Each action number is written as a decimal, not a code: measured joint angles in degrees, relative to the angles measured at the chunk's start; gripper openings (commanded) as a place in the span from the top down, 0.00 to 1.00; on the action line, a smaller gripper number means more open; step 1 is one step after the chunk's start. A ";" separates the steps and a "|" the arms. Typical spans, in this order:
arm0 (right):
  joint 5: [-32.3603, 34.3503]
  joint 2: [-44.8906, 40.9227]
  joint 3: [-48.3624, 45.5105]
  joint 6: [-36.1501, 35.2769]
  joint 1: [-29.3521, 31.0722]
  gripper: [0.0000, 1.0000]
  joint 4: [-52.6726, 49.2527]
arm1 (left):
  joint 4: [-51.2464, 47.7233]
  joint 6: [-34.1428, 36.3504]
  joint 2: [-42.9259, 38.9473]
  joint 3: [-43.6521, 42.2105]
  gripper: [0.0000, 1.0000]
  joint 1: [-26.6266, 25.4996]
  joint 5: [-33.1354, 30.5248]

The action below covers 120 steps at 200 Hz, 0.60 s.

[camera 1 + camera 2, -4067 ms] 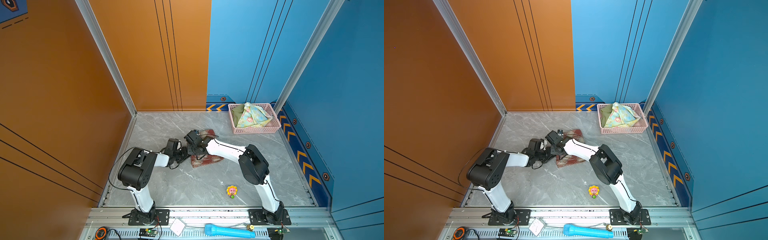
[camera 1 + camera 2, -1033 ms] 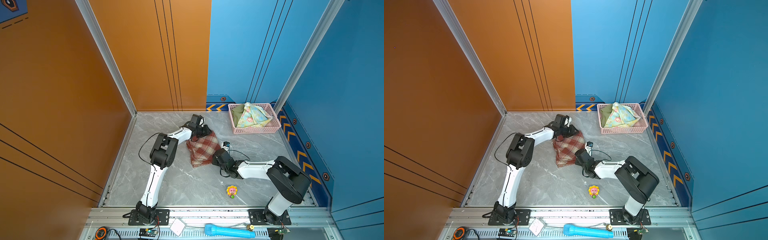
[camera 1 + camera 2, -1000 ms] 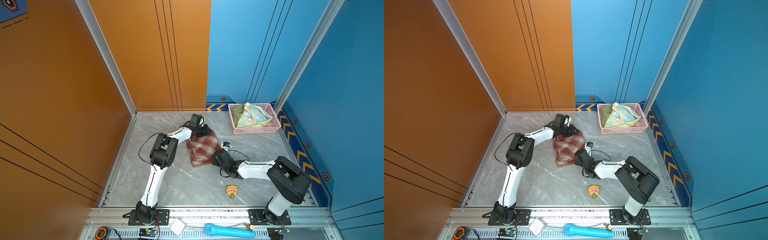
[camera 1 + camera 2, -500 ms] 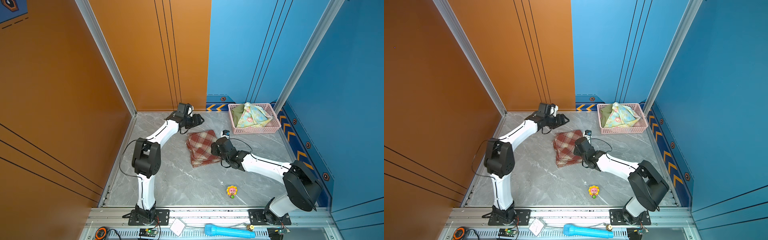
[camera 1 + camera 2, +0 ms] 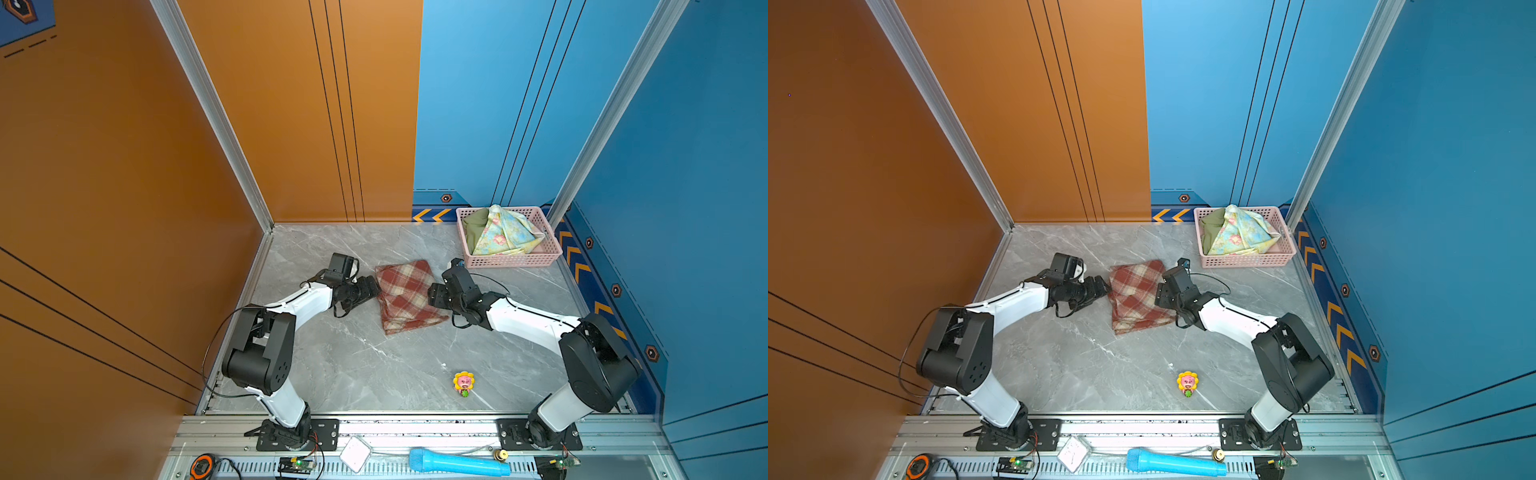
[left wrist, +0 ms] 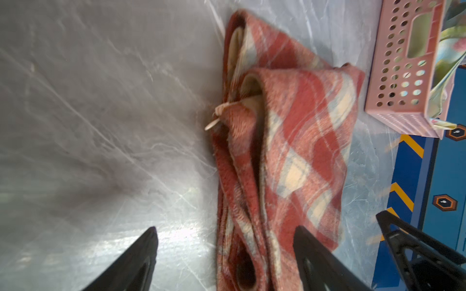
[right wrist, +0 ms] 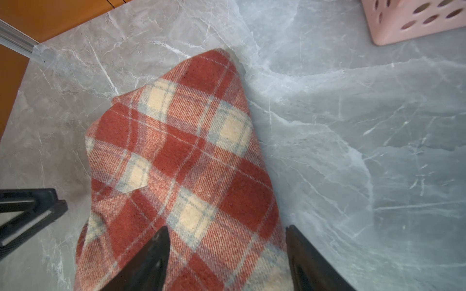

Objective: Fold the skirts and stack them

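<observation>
My left gripper should go down next and slide toward my right gripper to close on the skirt's layered edge (image 5: 382, 301) (image 6: 245, 254), because its open fingers are still too high and not yet around those folds.
The red-and-cream plaid skirt (image 5: 407, 297) (image 5: 1138, 297) lies folded flat on the grey floor. My left gripper (image 5: 374, 291) (image 5: 1104, 286) sits at its left edge, jaws wide open. In the left wrist view the skirt's layered edge (image 6: 277, 163) runs below the gap between the open fingers of my left gripper (image 6: 225, 234). My right gripper (image 5: 434, 295) (image 5: 1160, 295) is at the right edge, open, hovering over the plaid cloth (image 7: 191, 163) with the jaws (image 7: 227, 231) apart. The floral skirt (image 5: 503, 235) (image 5: 1235, 232) and the olive skirt (image 5: 473, 228) (image 5: 1210, 226) lie bunched in the pink basket.
The pink perforated basket (image 5: 509, 259) (image 5: 1246, 259) stands at the back right by the blue wall. A small flower toy (image 5: 463, 382) (image 5: 1187, 384) stands on the floor near the front. A blue cylinder (image 5: 457, 461) lies on the front rail.
Both grippers have opened and let go of the plaid skirt. The left arm swung toward the back wall and came back to the skirt's left edge. The right gripper moved back along its right edge.
</observation>
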 measured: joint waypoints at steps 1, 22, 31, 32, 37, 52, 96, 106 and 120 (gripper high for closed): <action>-0.04 0.07 0.02 -0.04 -0.02 0.24 0.00 | 0.09 -0.04 0.00 -0.11 0.15 -0.07 0.00; -1.36 2.78 1.11 -0.39 -0.15 0.24 0.02 | 1.90 -0.55 0.00 -1.49 0.15 -1.77 0.07; -1.64 3.98 1.38 -0.57 -0.15 0.24 0.00 | 3.02 -0.55 0.13 -1.51 0.15 -2.32 0.04; -1.64 4.07 1.40 -0.59 -0.17 0.24 -0.02 | 3.10 -0.57 0.15 -1.51 0.15 -2.34 0.04; -1.64 4.46 1.49 -0.66 -0.15 0.25 -0.04 | 3.78 -0.57 0.24 -1.51 0.15 -2.62 0.04; -1.92 6.12 1.92 -0.76 -0.15 0.25 -0.04 | 4.98 -0.55 1.01 -1.29 0.15 -3.28 0.04; -2.23 7.98 3.45 -0.79 -0.15 0.27 -1.01 | 6.80 -0.55 5.42 -0.24 0.15 -4.72 0.04; -2.21 8.15 4.00 -0.79 -0.15 0.27 -0.98 | 6.99 -0.61 5.97 0.46 0.15 -5.14 -0.02; -2.21 8.35 4.55 -0.79 -0.15 0.27 -0.98 | 7.50 -0.72 6.93 1.22 0.17 -5.70 -0.09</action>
